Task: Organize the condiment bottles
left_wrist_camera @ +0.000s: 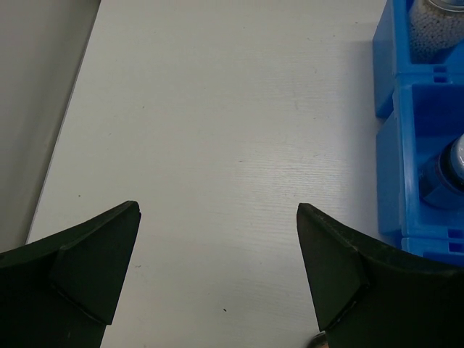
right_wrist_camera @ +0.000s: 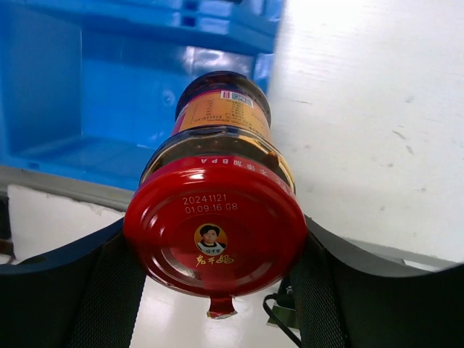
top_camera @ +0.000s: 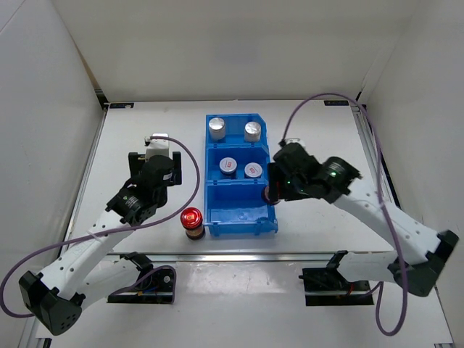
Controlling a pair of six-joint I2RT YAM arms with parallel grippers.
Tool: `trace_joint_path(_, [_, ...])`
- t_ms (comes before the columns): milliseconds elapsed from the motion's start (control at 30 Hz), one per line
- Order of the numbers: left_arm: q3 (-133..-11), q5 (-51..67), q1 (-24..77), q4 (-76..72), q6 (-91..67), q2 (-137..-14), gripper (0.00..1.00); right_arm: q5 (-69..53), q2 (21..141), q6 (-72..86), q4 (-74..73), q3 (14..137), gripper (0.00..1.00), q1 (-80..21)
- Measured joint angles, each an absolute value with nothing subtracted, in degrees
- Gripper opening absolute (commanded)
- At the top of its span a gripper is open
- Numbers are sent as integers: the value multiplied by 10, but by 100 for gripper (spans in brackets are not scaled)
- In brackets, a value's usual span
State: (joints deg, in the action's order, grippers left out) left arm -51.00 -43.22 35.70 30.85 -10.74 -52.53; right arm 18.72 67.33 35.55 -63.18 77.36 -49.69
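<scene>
The near section of the bin is empty, so I need to move my right gripper left in the top view next, lower the red-capped jar into that section and release it.
A blue three-compartment bin (top_camera: 239, 217) stands mid-table. Two silver-capped cylinders (top_camera: 217, 128) (top_camera: 252, 130) stand in its far compartment. Two white-lidded jars (top_camera: 228, 166) (top_camera: 253, 170) stand in the middle one. One red-capped dark jar (top_camera: 191, 220) stands on the table left of the bin's near corner. My right gripper (top_camera: 270, 190) is shut on the other red-capped jar (right_wrist_camera: 214, 232) and holds it tilted at the bin's right wall, by the near compartment (right_wrist_camera: 72, 94). My left gripper (top_camera: 159, 141) is open and empty over bare table (left_wrist_camera: 217, 268), left of the bin.
The bin's left wall (left_wrist_camera: 406, 181) shows at the right edge of the left wrist view, with a white-lidded jar (left_wrist_camera: 449, 170) inside. White walls enclose the table on the left, back and right. A cable loops over the table's back right.
</scene>
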Motion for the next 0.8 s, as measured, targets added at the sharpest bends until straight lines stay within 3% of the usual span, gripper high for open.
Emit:
trace_joint_path(333, [-510,-421,357,308,-106,-524,100,155,792,348,-577,763,4,-538])
trace_joint_path(567, [-510,-324,357,308,-92,-512,100,154,891,351,-554,762,5,-537])
trace_joint_path(633, [-510,-290,357,308,-90,-502,100,152,923,354,-549,762,10,-537])
trace_joint_path(733, [-516,-242,357,318,-100,-495,100,150,946,358,-546,771,26,-537])
trace_joint_path(800, [-529,-212,357,340,-119,-504,100,150,949,359,-540,772,46,-537])
